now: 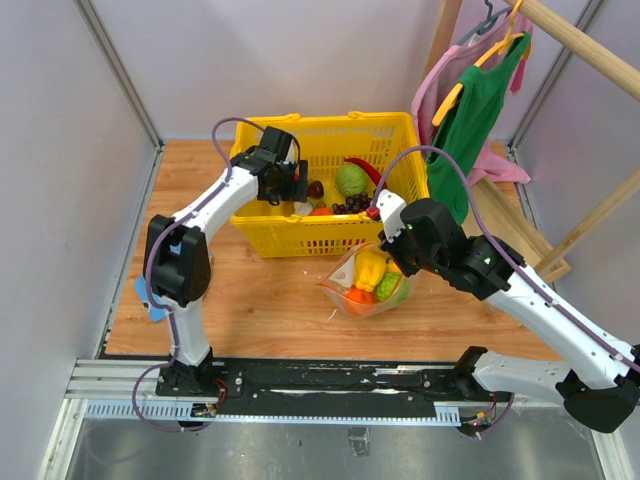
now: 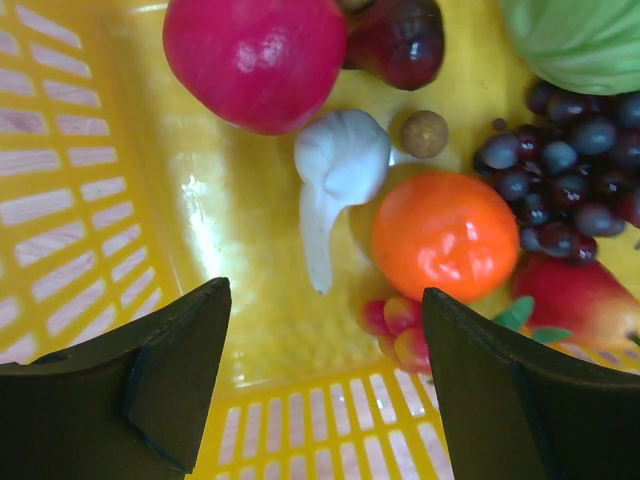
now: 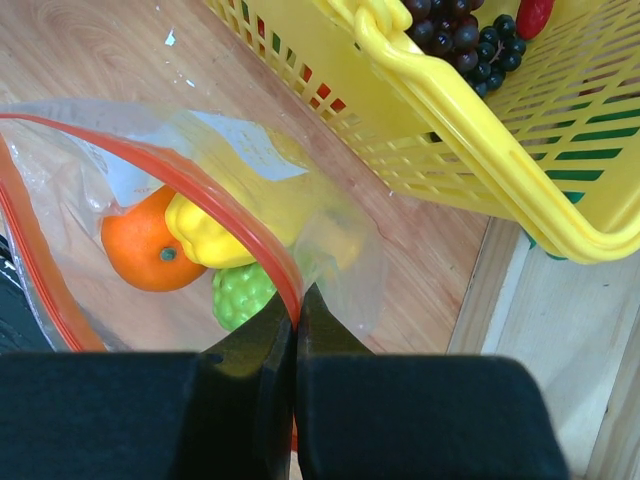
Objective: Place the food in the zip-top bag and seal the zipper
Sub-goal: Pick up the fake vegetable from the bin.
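The white mushroom's narrow stem beside the cap points between my left gripper's open fingers, so it should lower onto the stem.
The zip-top bag (image 1: 350,290) lies open in front of the yellow basket, its see-through wall (image 3: 330,240) slack. Inside are an orange (image 3: 140,250), a yellow bell pepper (image 3: 215,235) and a green piece (image 3: 243,293). My right gripper (image 3: 297,300) is shut on the red-orange zipper (image 3: 225,205) and holds that edge up. My left gripper (image 2: 325,300) hangs open inside the basket, with nothing between its fingers. Below it lie an orange fruit (image 2: 445,235), a white mushroom (image 2: 335,170), a red fruit (image 2: 255,55), dark grapes (image 2: 570,190) and small red-yellow berries (image 2: 400,325).
The yellow lattice basket (image 1: 300,235) stands mid-table behind the bag, its wall (image 2: 90,200) close to my left fingers. A wooden rack with a green garment (image 1: 480,110) stands at the right. A blue object (image 1: 150,300) sits by the left arm.
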You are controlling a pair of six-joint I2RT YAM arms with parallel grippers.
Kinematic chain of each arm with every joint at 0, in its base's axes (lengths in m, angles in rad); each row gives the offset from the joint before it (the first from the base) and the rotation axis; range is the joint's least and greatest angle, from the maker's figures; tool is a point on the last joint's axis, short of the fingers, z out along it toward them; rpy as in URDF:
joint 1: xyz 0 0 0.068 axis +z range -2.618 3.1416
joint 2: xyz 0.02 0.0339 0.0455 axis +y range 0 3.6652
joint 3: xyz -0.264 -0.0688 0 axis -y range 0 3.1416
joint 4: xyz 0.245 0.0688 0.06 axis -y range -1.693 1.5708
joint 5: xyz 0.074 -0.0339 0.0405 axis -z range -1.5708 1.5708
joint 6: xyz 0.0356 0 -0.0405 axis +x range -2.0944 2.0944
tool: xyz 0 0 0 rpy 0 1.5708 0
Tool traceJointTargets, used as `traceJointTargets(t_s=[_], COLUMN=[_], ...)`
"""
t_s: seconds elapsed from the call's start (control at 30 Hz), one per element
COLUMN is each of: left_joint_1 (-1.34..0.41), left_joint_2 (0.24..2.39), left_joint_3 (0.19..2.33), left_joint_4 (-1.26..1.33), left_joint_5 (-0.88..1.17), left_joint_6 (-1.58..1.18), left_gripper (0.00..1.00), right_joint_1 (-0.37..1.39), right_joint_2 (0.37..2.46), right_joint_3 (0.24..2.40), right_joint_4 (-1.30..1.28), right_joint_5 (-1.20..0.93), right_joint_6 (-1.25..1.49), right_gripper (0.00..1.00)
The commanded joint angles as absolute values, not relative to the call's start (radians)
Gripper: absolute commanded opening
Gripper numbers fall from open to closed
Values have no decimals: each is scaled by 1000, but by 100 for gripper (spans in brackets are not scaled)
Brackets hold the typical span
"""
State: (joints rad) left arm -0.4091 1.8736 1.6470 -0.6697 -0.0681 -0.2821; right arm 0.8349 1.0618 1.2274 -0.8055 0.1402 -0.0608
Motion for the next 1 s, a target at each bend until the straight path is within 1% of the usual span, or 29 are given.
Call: traceJointTargets(t_s=[0.0,0.17,0.3,0.37,0.47,0.63,0.77,0.87,0.9,0.97], left_joint_1=[-391,-386,-382,-380,-380,-379,-378,-375,-370,-366], left_joint_2=[1943,2023,2090,2115,2148,2174,2166,2149,2142,2127], left_joint_3=[1687,1706,1736,1740,1741,1742,1749,1754,1757,1763], left_joint_4=[-616,-586,-590,-587,-578,-570,-570,-569,-569,-575], left_joint_5=[-45,-37,-40,-38,-30,-40,-62,-92,-103,-120], left_joint_6=[-312,-311,-312,-313,-314,-303,-279,-264,-258,-249], left_gripper=[80,76,70,67,59,40,18,5,1,0], right_joint_1=[824,824,825,825,825,825,825,825,824,825], right_joint_2=[1061,1065,1073,1075,1081,1098,1101,1109,1111,1116], right_joint_3=[1225,1214,1211,1210,1205,1207,1209,1214,1215,1219], right_joint_4=[-767,-761,-755,-751,-743,-740,-729,-724,-724,-723], right_joint_5=[122,124,119,119,118,116,112,109,108,105], right_joint_6=[-85,-107,-120,-128,-140,-154,-159,-161,-161,-161], right_gripper=[1,2,2,2,3,3,4,4,4,4])
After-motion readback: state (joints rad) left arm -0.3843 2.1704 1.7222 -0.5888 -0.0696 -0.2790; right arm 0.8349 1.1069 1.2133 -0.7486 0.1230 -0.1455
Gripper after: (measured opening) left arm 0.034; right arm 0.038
